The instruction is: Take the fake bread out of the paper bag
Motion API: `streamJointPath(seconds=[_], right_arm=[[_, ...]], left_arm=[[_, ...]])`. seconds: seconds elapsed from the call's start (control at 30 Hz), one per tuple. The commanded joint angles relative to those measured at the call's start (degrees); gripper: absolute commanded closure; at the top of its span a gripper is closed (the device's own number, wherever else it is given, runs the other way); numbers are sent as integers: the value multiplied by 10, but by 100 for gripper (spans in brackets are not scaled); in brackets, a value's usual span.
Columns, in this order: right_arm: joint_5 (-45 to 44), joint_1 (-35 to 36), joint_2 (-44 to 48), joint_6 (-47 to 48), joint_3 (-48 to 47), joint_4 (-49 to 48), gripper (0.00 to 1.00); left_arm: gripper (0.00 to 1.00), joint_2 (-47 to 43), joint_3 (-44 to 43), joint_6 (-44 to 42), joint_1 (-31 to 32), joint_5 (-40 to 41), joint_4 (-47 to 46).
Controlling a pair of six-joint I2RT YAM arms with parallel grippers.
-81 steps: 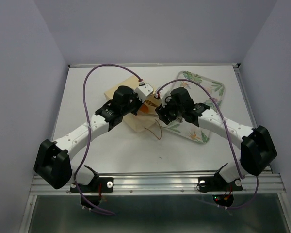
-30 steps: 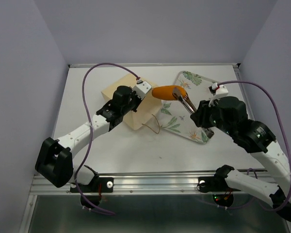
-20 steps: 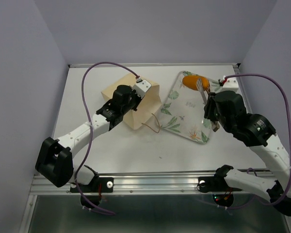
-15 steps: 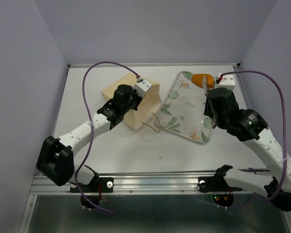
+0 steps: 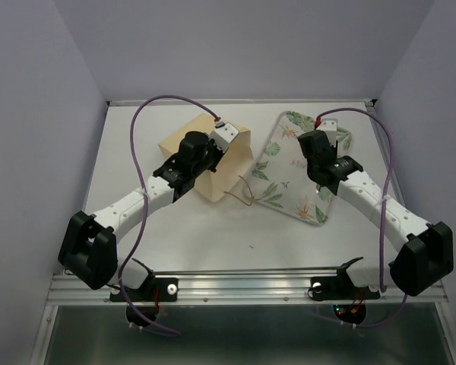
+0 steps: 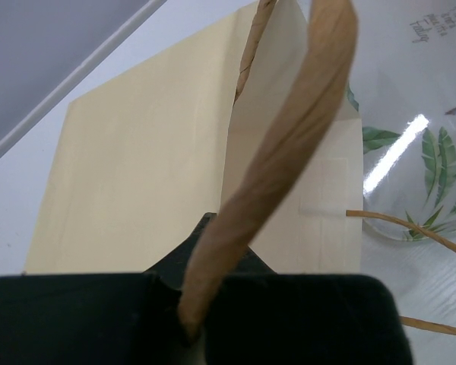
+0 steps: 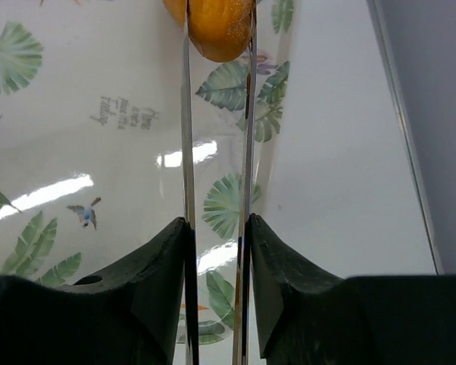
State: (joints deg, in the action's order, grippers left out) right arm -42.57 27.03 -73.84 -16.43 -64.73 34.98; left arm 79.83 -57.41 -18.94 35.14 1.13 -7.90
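Note:
Next, my right gripper draws back, then brings the loaf down onto the tray's middle (image 5: 300, 168) (image 7: 131, 128), because that printed surface lies empty.
The pale-tan paper bag (image 5: 232, 171) lies on the table left of centre, its mouth toward the floral tray. My left gripper (image 5: 205, 156) is shut on one brown cord handle (image 6: 289, 152), which runs up from between its jaws (image 6: 194, 327); the bag's side (image 6: 137, 167) fills that view. My right gripper (image 5: 321, 144) is over the far right part of the tray. Its long thin fingers are shut on the golden-orange loaf (image 7: 216, 26) at their tips (image 7: 216, 42), just above the tray. The other bread pieces are hidden.
The floral-print tray (image 5: 289, 182) lies right of the bag, and its glossy surface (image 7: 99, 152) fills the right wrist view. The bag's second cord handle (image 5: 245, 196) lies loose on the table between bag and tray. The right table edge (image 7: 395, 114) runs beside the tray.
My right gripper pulled the loaf out of the bag's mouth, carried it right and back over the tray, and held it there. My left gripper kept hold of the bag's handle.

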Motion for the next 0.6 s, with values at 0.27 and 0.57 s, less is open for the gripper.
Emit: streamJointPath(seconds=[0.27, 0.57], right_arm=[[128, 3, 43, -71, 86, -40, 87], [202, 3, 87, -171, 144, 22, 69]], left_arm=[[100, -13, -24, 5, -2, 1, -23], [100, -12, -26, 9, -2, -1, -23]])
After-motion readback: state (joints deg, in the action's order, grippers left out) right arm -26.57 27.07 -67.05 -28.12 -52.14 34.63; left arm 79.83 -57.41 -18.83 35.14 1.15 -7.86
